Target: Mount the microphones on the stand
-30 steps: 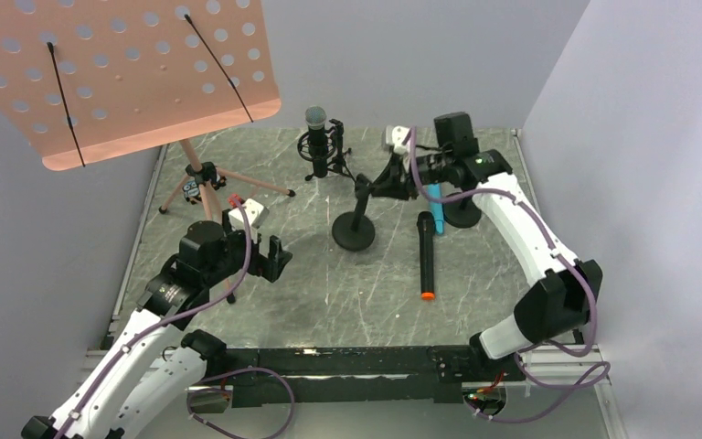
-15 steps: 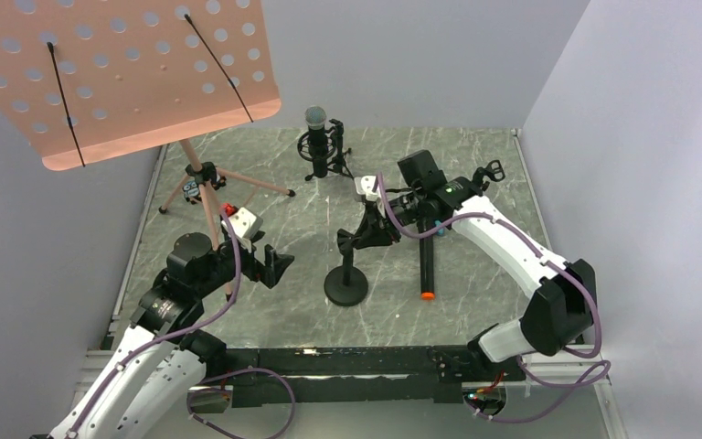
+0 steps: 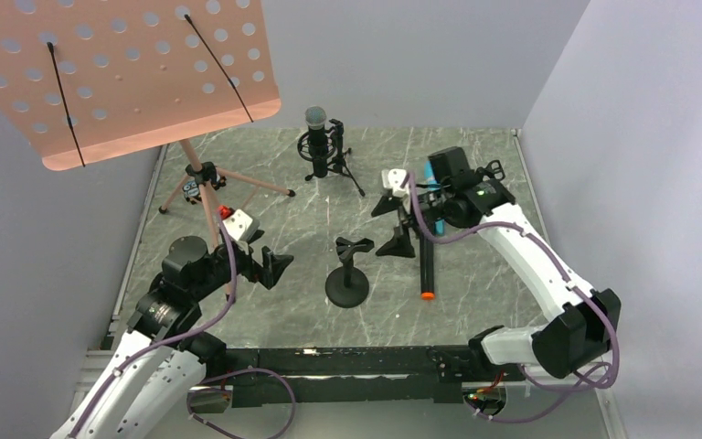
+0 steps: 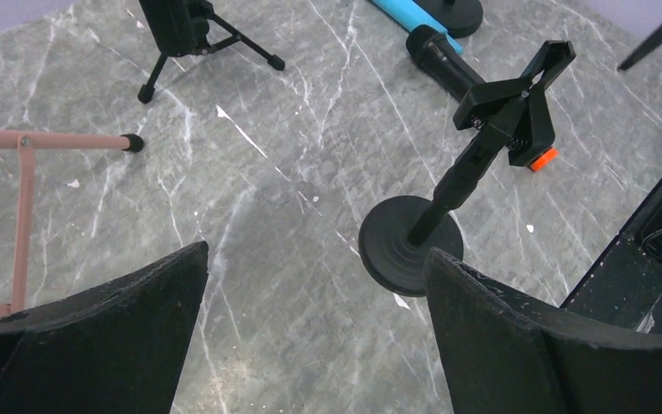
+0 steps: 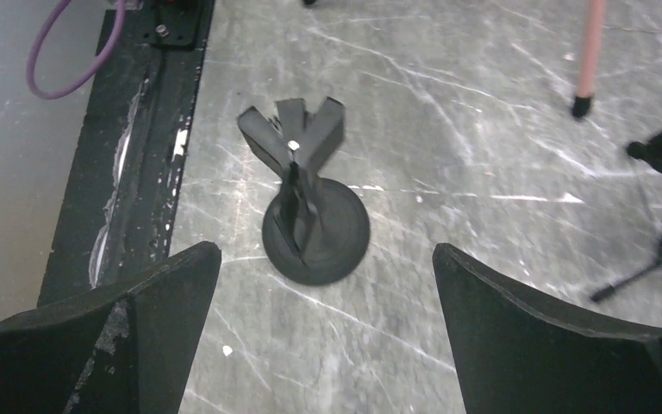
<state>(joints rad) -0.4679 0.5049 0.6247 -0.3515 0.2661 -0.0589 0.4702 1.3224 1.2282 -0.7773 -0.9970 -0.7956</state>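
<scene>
I should next turn my right gripper downward and lower it, toward the right in the top view, astride the upper handle of the black microphone with the orange end, because the microphone lies flat on the tabletop.
The round-based stand [image 3: 347, 284] stands upright mid-table, its clip [image 3: 355, 246] holding nothing. My right gripper [image 3: 391, 227] hangs open just right of the clip and touches nothing; in the right wrist view the stand [image 5: 315, 220] shows between my fingers [image 5: 164, 293]. Right of the stand, the all-black microphone [image 3: 427, 261] with the orange end lies flat. The blue microphone [image 3: 430, 174] peeks out behind my right arm. At the back, the silver-mesh microphone [image 3: 316, 137] sits upright in a tripod mount. My left gripper [image 3: 270, 263] is open, left of the stand [image 4: 409, 254].
A pink perforated music stand [image 3: 119, 73] overhangs the back left, its tripod legs [image 3: 203, 187] standing on the marble close to my left arm. A black rail [image 3: 329, 361] runs along the near edge. Grey walls close in at the back and right.
My right gripper carried the stand nearer and to the left, then opened and drew back from the clip. The left arm shifted slightly.
</scene>
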